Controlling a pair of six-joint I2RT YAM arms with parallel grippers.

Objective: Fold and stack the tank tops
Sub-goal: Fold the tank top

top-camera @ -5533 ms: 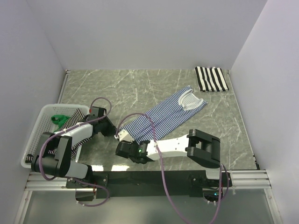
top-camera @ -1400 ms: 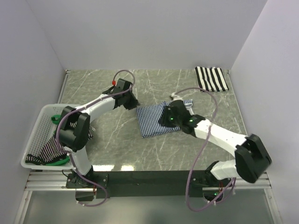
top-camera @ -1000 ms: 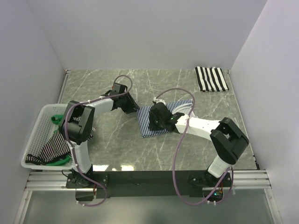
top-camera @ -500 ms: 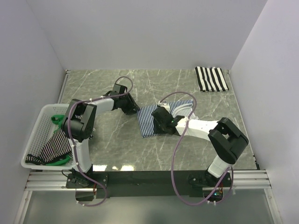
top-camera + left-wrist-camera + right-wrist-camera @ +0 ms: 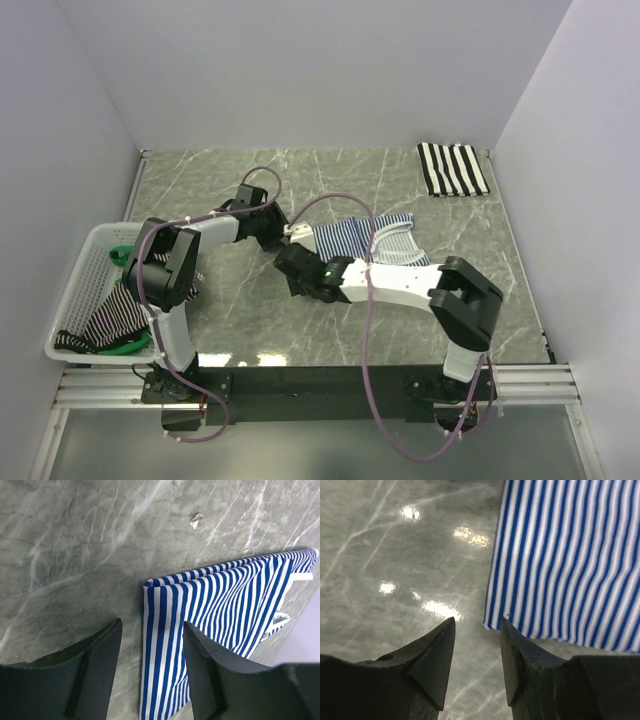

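The open fingers of my right gripper come down astride the navy top's near corner on the basket side next. The corner lies below the gripper, and bare table shows between them.
The thin navy-and-white striped tank top [image 5: 345,238] lies folded at mid-table, its white-trimmed opening [image 5: 397,242] to the right. My left gripper [image 5: 283,238] is open at the top's far left corner. In the left wrist view the folded edge [image 5: 165,630] lies flat between the spread fingers of the gripper [image 5: 152,625], held by neither. My right gripper [image 5: 290,270] is open at the near left corner; in the right wrist view the cloth corner [image 5: 495,622] sits just beside the right finger of the gripper [image 5: 477,622], with bare table between the fingers. A folded broad black-and-white tank top [image 5: 452,168] lies at the back right.
A white mesh basket [image 5: 75,290] stands at the table's left edge, holding more striped tops [image 5: 125,312] and something green [image 5: 125,255]. The right arm's forearm [image 5: 400,280] lies across the near side of the navy top. White walls close in three sides.
The navy top, spread out earlier, now lies folded. Over the last second my right gripper rose and moved left to its near left corner, and my left gripper opened wider at the far corner.
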